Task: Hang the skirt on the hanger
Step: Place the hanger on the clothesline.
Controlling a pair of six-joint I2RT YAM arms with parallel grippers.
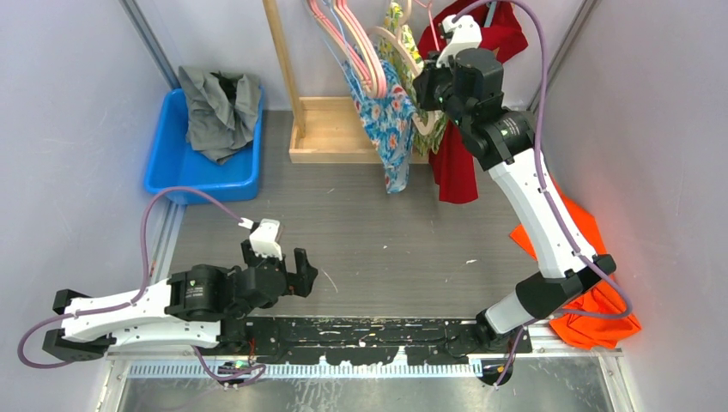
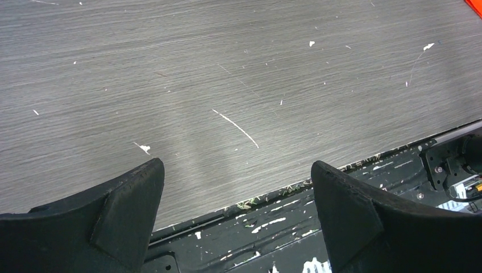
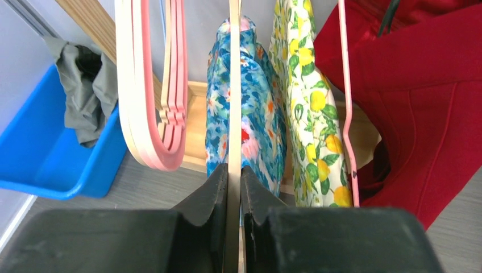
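Observation:
My right gripper pushes outward and slightly to the left in the top view next, then opens, since the wooden hanger sticks out past the pink hangers.
My right gripper is raised at the clothes rack and shut on a thin wooden hanger, seen edge-on between its fingers. A blue floral skirt hangs right behind that hanger, and it also shows in the right wrist view. An orange garment lies at the table's right edge under the right arm. My left gripper is open and empty, low over the bare table near the front edge, as the left wrist view shows.
A lemon-print garment and a red garment hang right of the floral skirt. Several empty pink hangers hang to the left. The wooden rack base stands at the back. A blue bin holds a grey cloth.

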